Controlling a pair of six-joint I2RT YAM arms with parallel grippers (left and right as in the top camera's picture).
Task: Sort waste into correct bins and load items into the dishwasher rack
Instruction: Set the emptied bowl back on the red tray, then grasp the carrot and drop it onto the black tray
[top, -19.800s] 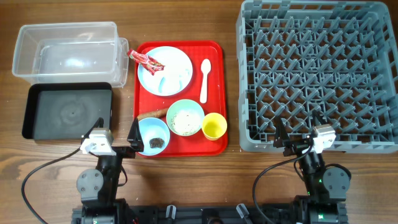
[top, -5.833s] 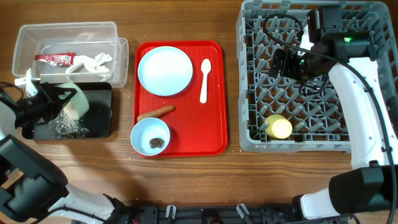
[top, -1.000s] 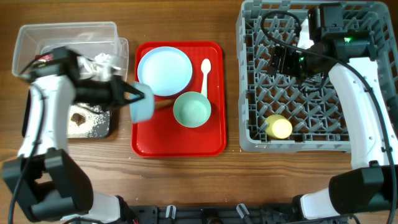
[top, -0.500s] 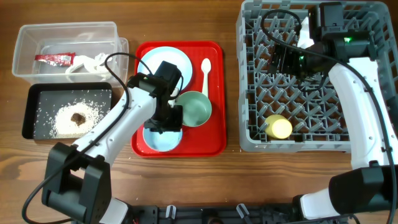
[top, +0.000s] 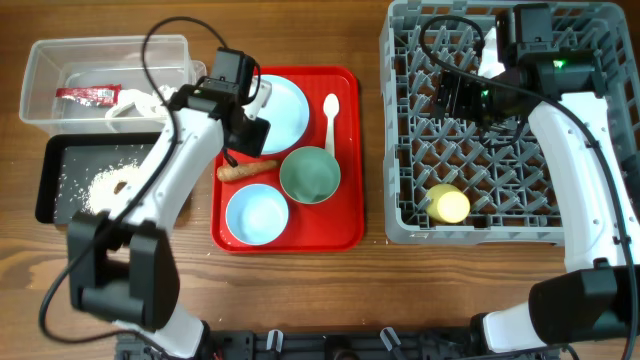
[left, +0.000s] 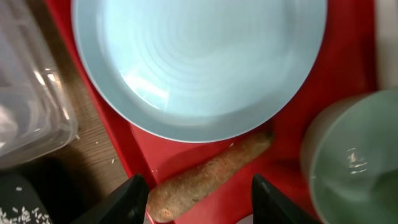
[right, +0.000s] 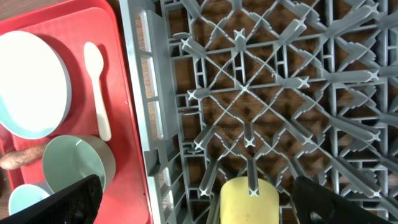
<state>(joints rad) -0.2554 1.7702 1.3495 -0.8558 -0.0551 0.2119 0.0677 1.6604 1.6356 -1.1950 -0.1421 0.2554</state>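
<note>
The brown carrot-like stick (top: 248, 170) (left: 211, 177) lies slanted between the open fingers. Next I need to move my left gripper down with a turn onto the middle of the stick to close.
My left gripper (top: 238, 150) is open and empty, just above the brown carrot-like stick (top: 248, 170) on the red tray. In the left wrist view its fingers (left: 205, 202) straddle the stick (left: 211, 177) below the pale blue plate (left: 199, 62). The plate (top: 280, 105), pale green bowl (top: 310, 175), light blue bowl (top: 257, 213) and white spoon (top: 329, 122) lie on the tray. My right gripper (top: 450, 100) is open and empty above the grey dishwasher rack (top: 590, 130), which holds the yellow cup (top: 447, 204). The right wrist view shows the gripper (right: 211, 205) over the cup (right: 252, 199).
The clear tub (top: 50, 60) at the back left holds the red-and-white wrapper (top: 88, 94) and white tissue (top: 140, 100). The black tray (top: 60, 150) in front of it holds rice grains and dark crumbs. The red tray's (top: 350, 150) right edge lies close to the rack.
My left gripper has let go of the light blue bowl, which now sits empty on the red tray, and moved back to above the stick. The right arm has moved.
</note>
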